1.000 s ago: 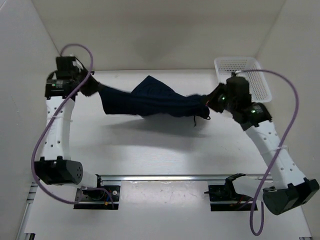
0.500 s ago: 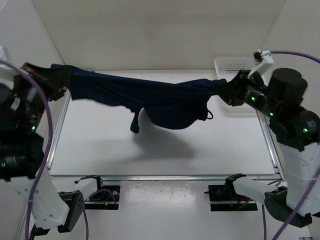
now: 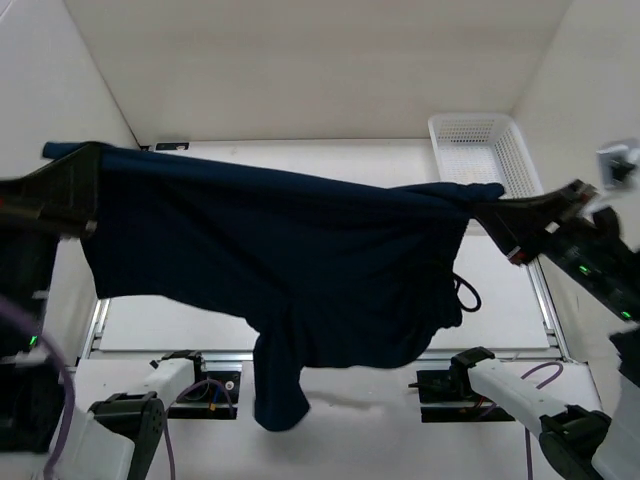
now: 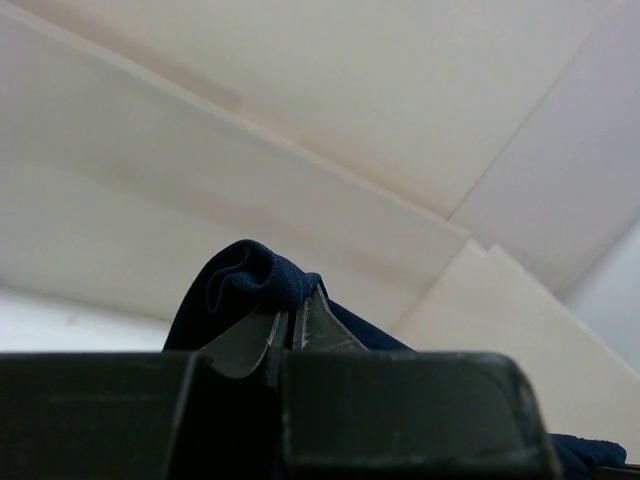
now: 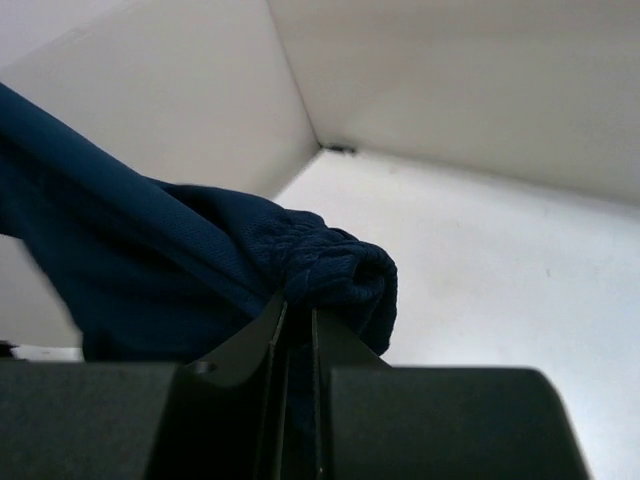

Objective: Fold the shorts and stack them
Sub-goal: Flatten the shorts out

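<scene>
My right gripper should move down and outward and let go of the waistband, as the shorts [image 3: 300, 260] are stretched wide and the bare tabletop [image 3: 402, 166] beside the basket is below the gripper and outward.
The dark navy shorts [image 3: 300, 260] hang stretched wide in the air, high above the table and close to the top camera. My left gripper [image 3: 78, 185] is shut on their left corner, and the bunched cloth shows between its fingers in the left wrist view [image 4: 250, 285]. My right gripper [image 3: 500, 215] is shut on the gathered waistband at the right, seen in the right wrist view [image 5: 320, 265]. One leg [image 3: 278, 385] hangs lowest at the bottom middle. The thin drawstring [image 3: 466, 295] dangles in a loop at the right.
A white mesh basket [image 3: 485, 150] stands at the back right of the white table [image 3: 300, 160]. White walls close in the back and both sides. The arm bases and a metal rail [image 3: 215, 355] lie along the near edge.
Both grippers have risen much higher and moved toward the camera, carrying the shorts. The cloth has spread from a sagging band into a wide hanging sheet that hides most of the table.
</scene>
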Controlling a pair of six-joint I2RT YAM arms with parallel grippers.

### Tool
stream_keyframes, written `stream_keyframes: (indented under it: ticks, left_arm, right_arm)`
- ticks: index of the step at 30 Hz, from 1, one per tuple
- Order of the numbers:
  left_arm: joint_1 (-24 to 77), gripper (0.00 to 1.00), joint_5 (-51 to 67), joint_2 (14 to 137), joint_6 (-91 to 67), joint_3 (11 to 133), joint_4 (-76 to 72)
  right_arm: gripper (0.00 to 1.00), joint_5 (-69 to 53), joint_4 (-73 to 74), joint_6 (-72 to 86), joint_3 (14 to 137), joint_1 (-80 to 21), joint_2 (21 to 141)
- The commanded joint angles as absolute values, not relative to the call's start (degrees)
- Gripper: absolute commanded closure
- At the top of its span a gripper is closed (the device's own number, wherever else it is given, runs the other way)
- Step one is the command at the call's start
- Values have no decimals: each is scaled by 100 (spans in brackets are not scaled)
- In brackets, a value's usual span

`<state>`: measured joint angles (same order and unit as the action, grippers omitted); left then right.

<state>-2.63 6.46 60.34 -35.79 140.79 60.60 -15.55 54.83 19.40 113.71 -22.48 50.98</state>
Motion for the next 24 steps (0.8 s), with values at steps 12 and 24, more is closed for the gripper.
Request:
stream_keyframes:
  ticks: [12, 24]
  left_arm:
    - [-281, 90, 642, 10179, -2778, 11626, 5204]
    - [-220, 0, 537, 13089, -2725, 13969, 5705]
  right_arm:
    - [100, 132, 3168, 1871, 8095, -1838, 8214]
    - [0, -62, 3674, 2030, 11252, -1573, 11673]
